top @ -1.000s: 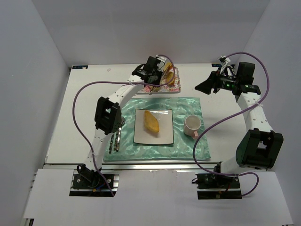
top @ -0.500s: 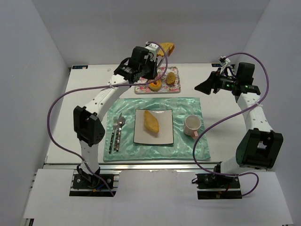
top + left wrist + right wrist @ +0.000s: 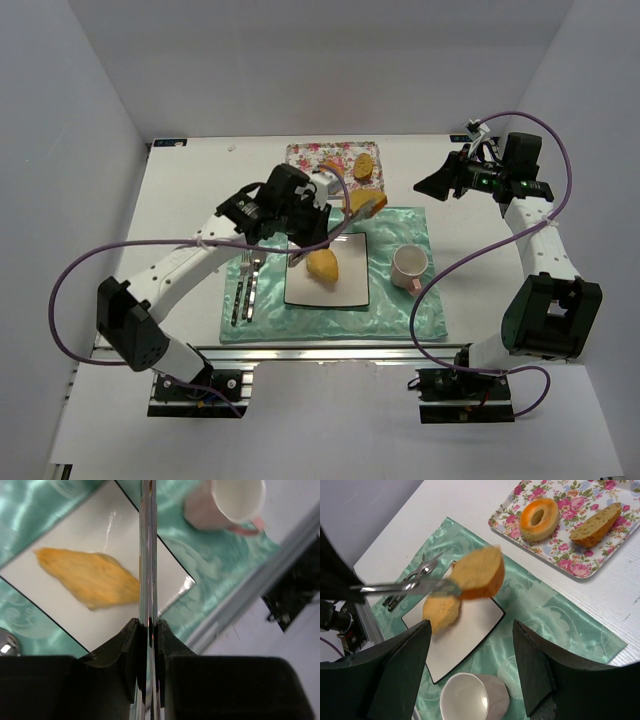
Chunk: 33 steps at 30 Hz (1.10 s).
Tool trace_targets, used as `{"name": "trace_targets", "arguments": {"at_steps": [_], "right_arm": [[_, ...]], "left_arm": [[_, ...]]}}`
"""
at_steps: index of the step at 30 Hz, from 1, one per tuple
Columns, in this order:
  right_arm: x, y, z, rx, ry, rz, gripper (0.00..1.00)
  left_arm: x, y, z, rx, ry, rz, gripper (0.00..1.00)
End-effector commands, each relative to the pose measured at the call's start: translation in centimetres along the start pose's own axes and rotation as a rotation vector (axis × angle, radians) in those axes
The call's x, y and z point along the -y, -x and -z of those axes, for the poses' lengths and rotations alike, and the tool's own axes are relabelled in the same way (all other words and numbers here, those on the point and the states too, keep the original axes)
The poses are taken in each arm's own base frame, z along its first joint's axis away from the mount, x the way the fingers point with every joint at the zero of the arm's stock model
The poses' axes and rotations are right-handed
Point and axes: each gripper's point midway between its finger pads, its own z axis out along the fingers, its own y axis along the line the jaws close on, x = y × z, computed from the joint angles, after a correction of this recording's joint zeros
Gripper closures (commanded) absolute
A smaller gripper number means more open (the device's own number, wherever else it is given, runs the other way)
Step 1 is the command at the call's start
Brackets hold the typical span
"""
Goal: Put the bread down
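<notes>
The tongs' bread is hanging in the air by the plate's far edge, so my left gripper will next move back and down to lower it beside the flat bread piece.
My left gripper point(image 3: 312, 197) is shut on metal tongs point(image 3: 405, 586), seen edge-on in the left wrist view point(image 3: 146, 555). The tongs hold a golden bread piece point(image 3: 365, 203) in the air over the far edge of the white square plate point(image 3: 345, 290); it also shows in the right wrist view point(image 3: 477, 572). Another flat bread piece point(image 3: 322, 265) lies on the plate point(image 3: 125, 530). My right gripper point(image 3: 427, 185) is open and empty, raised at the back right, its view looking down on the plate point(image 3: 470, 630).
A floral tray point(image 3: 580, 555) at the back holds a donut point(image 3: 538, 519) and a brown loaf point(image 3: 595, 525). A pink-white cup point(image 3: 408, 266) stands right of the plate on the green placemat point(image 3: 400, 225). Cutlery point(image 3: 245, 290) lies left of the plate.
My left arm has swung from the tray at the back towards the plate, carrying the bread piece in the tongs and raising it. The right arm has not moved.
</notes>
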Motion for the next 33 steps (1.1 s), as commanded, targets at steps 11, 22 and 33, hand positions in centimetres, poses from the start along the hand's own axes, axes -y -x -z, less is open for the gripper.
{"name": "trace_targets", "arguments": {"at_steps": [11,22,33], "right_arm": [[-1.0,1.5,0.5,0.028,0.013,0.036,0.28],[-1.0,1.4,0.6,0.025,0.011,0.039,0.28],[-0.7,0.9,0.4,0.023,0.011,0.029,0.28]], "left_arm": [[1.1,-9.2,3.5,-0.194,0.029,-0.036,1.0],[0.6,-12.8,1.6,-0.345,0.023,-0.064,0.69],[0.7,-12.9,2.0,-0.361,0.027,-0.077,0.46]]}}
